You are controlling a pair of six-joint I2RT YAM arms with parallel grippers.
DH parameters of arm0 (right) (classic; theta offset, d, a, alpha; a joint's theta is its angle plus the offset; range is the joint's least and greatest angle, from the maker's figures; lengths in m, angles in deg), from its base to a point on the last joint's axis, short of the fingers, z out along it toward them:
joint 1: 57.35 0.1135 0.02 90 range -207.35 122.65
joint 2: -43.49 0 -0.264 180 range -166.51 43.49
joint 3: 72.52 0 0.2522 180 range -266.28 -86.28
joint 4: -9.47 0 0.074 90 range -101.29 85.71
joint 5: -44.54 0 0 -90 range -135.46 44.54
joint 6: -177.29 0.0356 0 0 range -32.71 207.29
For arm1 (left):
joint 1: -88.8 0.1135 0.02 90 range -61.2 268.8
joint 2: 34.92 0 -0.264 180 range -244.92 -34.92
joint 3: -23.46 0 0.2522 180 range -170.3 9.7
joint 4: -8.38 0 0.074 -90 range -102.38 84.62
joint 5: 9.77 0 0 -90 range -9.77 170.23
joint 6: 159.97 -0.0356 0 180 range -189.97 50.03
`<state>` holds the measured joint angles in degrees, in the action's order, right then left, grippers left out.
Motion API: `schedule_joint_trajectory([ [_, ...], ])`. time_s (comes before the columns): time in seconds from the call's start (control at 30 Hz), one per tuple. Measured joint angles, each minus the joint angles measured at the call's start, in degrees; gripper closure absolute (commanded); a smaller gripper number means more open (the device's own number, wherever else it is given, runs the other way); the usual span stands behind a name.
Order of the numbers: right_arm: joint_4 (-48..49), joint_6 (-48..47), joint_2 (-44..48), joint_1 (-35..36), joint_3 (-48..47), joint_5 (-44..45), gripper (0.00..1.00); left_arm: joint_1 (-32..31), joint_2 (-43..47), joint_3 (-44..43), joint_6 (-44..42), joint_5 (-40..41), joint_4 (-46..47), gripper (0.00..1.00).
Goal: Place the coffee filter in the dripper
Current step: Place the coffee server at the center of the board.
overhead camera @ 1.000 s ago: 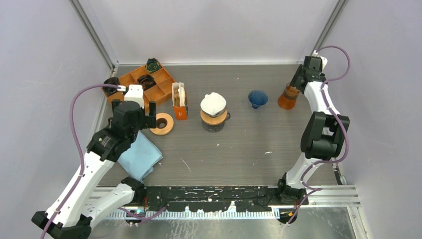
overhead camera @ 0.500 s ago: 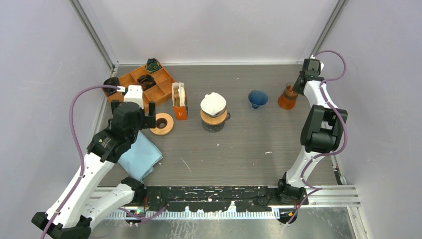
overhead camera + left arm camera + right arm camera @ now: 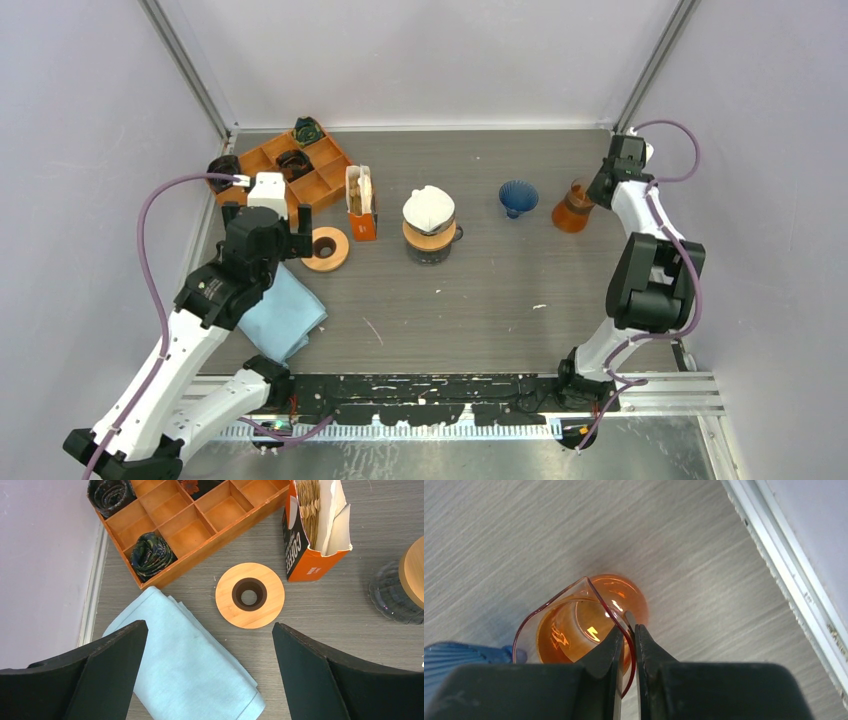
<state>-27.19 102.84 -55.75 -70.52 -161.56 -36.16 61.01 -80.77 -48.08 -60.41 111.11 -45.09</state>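
Note:
My right gripper will carry the amber glass pitcher back and left in the top view, then release it on the bare tabletop on the carafe's near side.
An orange see-through pitcher (image 3: 573,208) stands at the far right of the table. My right gripper (image 3: 592,188) is shut on its rim. In the right wrist view the thin rim of the pitcher (image 3: 589,615) runs between the two nearly closed fingers of the right gripper (image 3: 630,630). A white coffee filter (image 3: 429,207) sits on top of a glass carafe (image 3: 431,243) with a wooden collar, mid-table. More filters stand in an orange box (image 3: 361,215) (image 3: 310,555). My left gripper (image 3: 268,222) (image 3: 209,625) hangs wide open and holds nothing, above a blue cloth (image 3: 185,665).
A blue ribbed cone (image 3: 518,196) (image 3: 454,655) stands just left of the orange pitcher. A wooden ring (image 3: 325,248) (image 3: 250,595) lies beside the cloth (image 3: 285,315). An orange compartment tray (image 3: 320,180) (image 3: 220,540) sits at the back left. Enclosure walls stand close on both sides.
The right gripper's fingers have come together on the orange pitcher's rim, and the pitcher has shifted slightly toward the near side. The left arm has stayed still.

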Motion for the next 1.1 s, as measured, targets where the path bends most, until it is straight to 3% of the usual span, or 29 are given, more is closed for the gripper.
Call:
schedule_joint_trajectory([
  [0.53,-5.90,5.60,26.05,11.54,16.96,0.55,0.99,0.00,-0.70,1.14,0.09,-0.50,0.94,0.01],
  [1.1,-11.30,5.60,40.74,42.45,24.57,1.03,0.99,0.13,0.20,2.75,0.26,-1.14,3.26,0.01],
])
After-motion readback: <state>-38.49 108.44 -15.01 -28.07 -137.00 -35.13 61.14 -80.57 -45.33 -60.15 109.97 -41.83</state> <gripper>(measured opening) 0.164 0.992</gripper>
